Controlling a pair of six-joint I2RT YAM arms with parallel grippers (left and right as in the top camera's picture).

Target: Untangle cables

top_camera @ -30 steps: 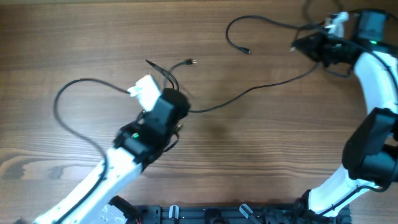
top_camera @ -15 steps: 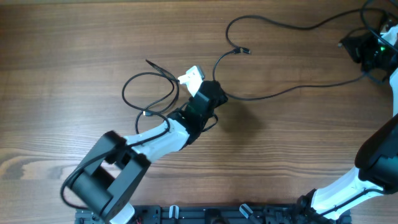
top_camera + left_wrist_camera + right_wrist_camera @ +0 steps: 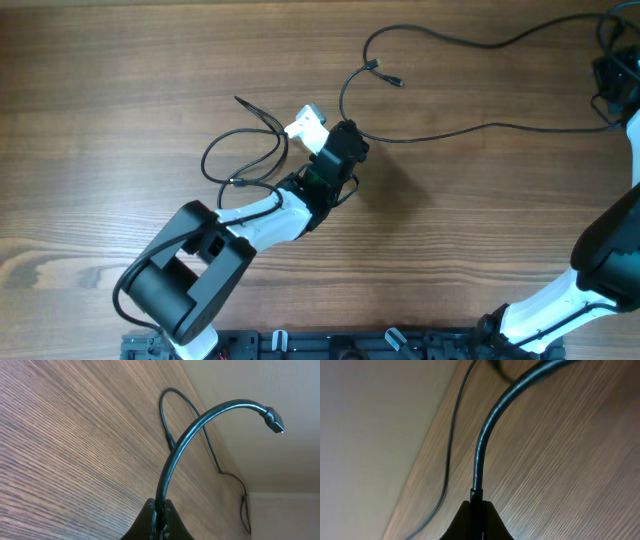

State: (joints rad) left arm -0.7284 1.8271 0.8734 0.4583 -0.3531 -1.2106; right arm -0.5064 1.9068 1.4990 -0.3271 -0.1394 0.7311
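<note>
The far cable runs close by. I will move my right gripper back and to the right in the overhead view, over bare wood, and let go of the cable.
Thin black cables lie across the wooden table (image 3: 120, 70). My left gripper (image 3: 349, 136) (image 3: 160, 510) is shut on one cable (image 3: 200, 422), which arcs up from the jaws to a small plug (image 3: 274, 419). From that gripper the same cable (image 3: 470, 128) runs right toward my right gripper (image 3: 612, 84). The right gripper (image 3: 477, 506) is shut on a cable (image 3: 492, 420) at its plug collar. Another cable (image 3: 450, 40) curves along the far side and ends in a plug (image 3: 398, 82). A looped cable (image 3: 215, 150) lies left of the left gripper.
The left arm (image 3: 250, 225) reaches in from the near left, its white camera module (image 3: 306, 127) beside the gripper. The right arm (image 3: 610, 240) stands at the right edge. A second thin cable (image 3: 451, 435) runs near the table's edge in the right wrist view.
The left gripper has carried its cable up and to the right, to the middle of the table. The right gripper has pulled away to the far right edge, and the cable between them lies straighter.
</note>
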